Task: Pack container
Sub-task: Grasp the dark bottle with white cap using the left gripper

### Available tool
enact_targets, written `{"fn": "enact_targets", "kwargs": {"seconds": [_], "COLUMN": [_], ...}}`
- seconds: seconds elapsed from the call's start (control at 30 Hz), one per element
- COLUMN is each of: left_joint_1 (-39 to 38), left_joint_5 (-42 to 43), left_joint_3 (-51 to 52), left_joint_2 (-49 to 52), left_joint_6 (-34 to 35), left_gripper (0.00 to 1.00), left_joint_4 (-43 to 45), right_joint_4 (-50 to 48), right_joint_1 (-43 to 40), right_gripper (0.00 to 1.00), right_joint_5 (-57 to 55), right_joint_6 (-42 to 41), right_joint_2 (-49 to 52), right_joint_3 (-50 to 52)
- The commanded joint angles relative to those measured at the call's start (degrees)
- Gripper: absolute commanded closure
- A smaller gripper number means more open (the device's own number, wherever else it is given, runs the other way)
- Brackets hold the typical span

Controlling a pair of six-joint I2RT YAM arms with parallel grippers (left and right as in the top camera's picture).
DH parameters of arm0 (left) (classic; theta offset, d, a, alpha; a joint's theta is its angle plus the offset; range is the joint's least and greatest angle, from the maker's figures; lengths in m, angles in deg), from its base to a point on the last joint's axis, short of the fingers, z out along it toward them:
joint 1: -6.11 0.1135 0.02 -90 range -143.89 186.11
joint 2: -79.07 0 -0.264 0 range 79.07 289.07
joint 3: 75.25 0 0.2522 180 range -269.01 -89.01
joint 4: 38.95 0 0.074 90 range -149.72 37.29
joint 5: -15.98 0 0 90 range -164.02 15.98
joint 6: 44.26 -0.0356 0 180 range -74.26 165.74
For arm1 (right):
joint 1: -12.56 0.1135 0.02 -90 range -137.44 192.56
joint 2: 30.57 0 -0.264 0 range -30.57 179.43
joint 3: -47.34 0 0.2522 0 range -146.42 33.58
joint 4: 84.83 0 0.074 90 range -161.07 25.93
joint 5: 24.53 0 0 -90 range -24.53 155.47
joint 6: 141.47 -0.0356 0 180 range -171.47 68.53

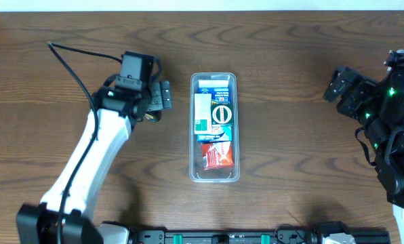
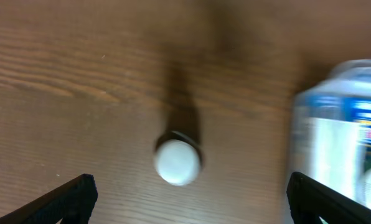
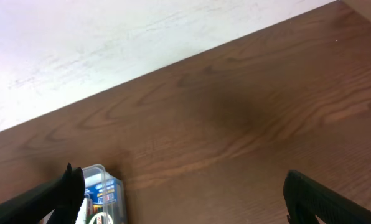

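The white cap of the small round object (image 2: 177, 163) is below my left gripper, between its open fingers, so it will move down and close next.
The clear plastic container (image 1: 214, 172) lies lengthwise at the table's centre. It holds a blue and white box (image 1: 211, 89), a green and white box (image 1: 202, 112), a dark green box with a round white logo (image 1: 222, 114) and a red box (image 1: 217, 154). My left gripper (image 1: 163, 97) is open, just left of the container's far end. In the left wrist view a small white-capped round object (image 2: 178, 163) stands on the wood between the open fingers (image 2: 188, 191), with the blurred container (image 2: 344, 124) at right. My right gripper (image 1: 332, 85) is open and empty at the far right; its view (image 3: 182, 186) shows the container's corner (image 3: 97, 169).
The dark wooden table (image 1: 290, 149) spans the view. A black cable (image 1: 73, 64) runs from the left arm toward the far left. A pale floor or wall (image 3: 111, 37) lies beyond the table's edge in the right wrist view.
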Motion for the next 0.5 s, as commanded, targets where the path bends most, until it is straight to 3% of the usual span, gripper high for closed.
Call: {"fn": "enact_targets", "kwargs": {"seconds": [0.0, 0.2, 0.47], "left_joint_1": [2.95, 4.61, 4.57], "left_joint_5": [3.58, 5.73, 9.03], "left_joint_3": [-0.17, -0.17, 0.11], "left_joint_2": [2.95, 5.75, 9.29], "left_joint_6": [-4.11, -5.57, -5.55], "left_gripper": [0.0, 0.22, 0.25], "left_joint_4": [0.87, 1.97, 1.75], "right_joint_4": [0.04, 0.04, 0.02], "right_joint_1": [-0.48, -0.48, -0.48], "right_gripper": [0.01, 0.01, 0.01], "right_joint_5": [-0.35, -0.35, -0.35], "right_joint_6": [0.44, 0.44, 0.44], "right_joint_2": [0.02, 0.02, 0.02], "right_joint_3": [-0.13, -0.13, -0.13]}}
